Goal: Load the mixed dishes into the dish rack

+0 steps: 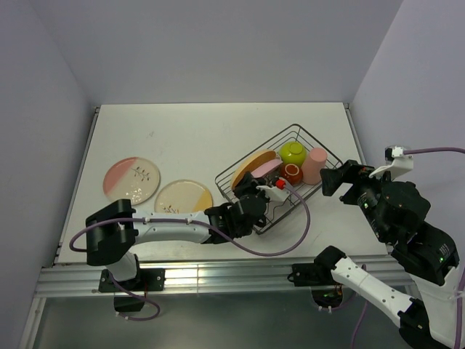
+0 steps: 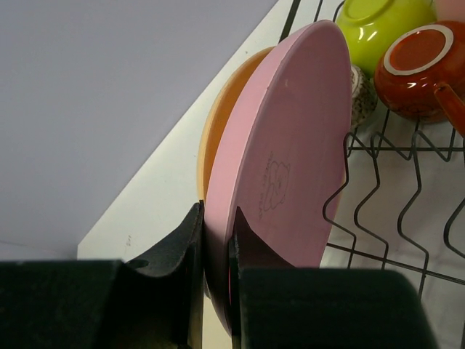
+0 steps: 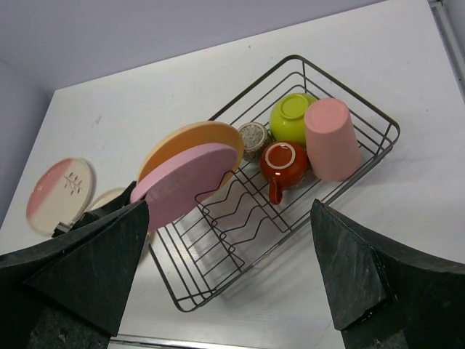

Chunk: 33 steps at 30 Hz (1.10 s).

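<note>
Next, my left gripper carries the pink plate (image 2: 290,153) away from my base and down into the rack (image 1: 320,143), beside the orange plate.
The black wire dish rack (image 1: 320,143) stands right of centre. In it are a lime-green bowl (image 1: 293,152), a salmon cup (image 1: 314,165) and a dark red mug (image 1: 292,174). A small grey cup (image 3: 253,136) sits beside the bowl. An orange plate (image 1: 253,161) stands on edge at the rack's left end. My left gripper (image 2: 216,218) is shut on the rim of the pink plate (image 2: 290,153), held on edge against the orange plate (image 2: 218,123). My right gripper (image 3: 229,206) is open and empty, above the table right of the rack (image 3: 341,87).
A pink-cream twig-patterned plate (image 1: 131,179) and a cream-yellow plate (image 1: 184,197) lie flat on the table left of the rack. The left arm stretches across the near edge. Walls close the table on the left, back and right.
</note>
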Available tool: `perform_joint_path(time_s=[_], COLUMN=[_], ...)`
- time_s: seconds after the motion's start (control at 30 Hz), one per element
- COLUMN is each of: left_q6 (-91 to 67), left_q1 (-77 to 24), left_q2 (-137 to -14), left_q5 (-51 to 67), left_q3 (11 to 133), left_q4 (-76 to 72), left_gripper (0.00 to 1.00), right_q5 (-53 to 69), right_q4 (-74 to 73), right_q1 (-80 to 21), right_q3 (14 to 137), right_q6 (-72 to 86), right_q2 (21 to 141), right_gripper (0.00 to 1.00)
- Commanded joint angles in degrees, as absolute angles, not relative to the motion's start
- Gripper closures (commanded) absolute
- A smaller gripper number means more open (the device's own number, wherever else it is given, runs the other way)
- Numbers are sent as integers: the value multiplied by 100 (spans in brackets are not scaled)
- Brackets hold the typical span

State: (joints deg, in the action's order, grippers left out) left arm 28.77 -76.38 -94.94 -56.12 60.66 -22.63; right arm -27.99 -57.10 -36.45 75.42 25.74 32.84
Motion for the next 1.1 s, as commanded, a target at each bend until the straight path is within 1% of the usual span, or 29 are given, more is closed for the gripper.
perform_joint_path(time_s=[0.0,0.3,0.4,0.5,0.53,0.57,0.6,0.67,0.7,0.8,0.9,1.07], left_q6=[2304,1645,1486,1406,1415,1372,1345,1327,1310,1266,1292,1266], left_q1=[-7568,-7304,-7216,-7146,-7119,-7110,-7093,-7066,-7058,-7014,-7005,-7005], left_q2=[-9580,-9922,-9993,-10046,-10055,-10081,-10090,-10081,-10081,-10055,-10020,-9853], left_q5=[-5265,-5125,-5089,-5036,-5045,-5054,-5062,-5106,-5124,-5177,-5264,-5361], left_q3=[6538,7074,7163,7216,7225,7225,7225,7198,7190,7146,7067,7005], left_q4=[-2015,-1178,-994,-853,-853,-826,-817,-852,-870,-888,-1010,-1081], left_gripper=[100,100,97,87,79,74,61,47,36,28,23,22], right_q5=[-2821,-2830,-2821,-2821,-2830,-2830,-2821,-2821,-2813,-2795,-2777,-2760], right_q4=[-5625,-5634,-5634,-5634,-5634,-5634,-5634,-5634,-5634,-5625,-5608,-5607], right_q1=[-3639,-3630,-3630,-3630,-3630,-3630,-3639,-3630,-3630,-3630,-3630,-3630], right_q3=[7532,7523,7515,7523,7523,7515,7515,7497,7488,7471,7453,7444], right_q6=[2601,2593,2575,2575,2566,2566,2566,2575,2575,2584,2584,2575], right_q2=[3234,3252,3252,3226,3226,3226,3226,3243,3252,3252,3261,3270], right_gripper=[0,0,0,0,0,0,0,0,0,0,0,0])
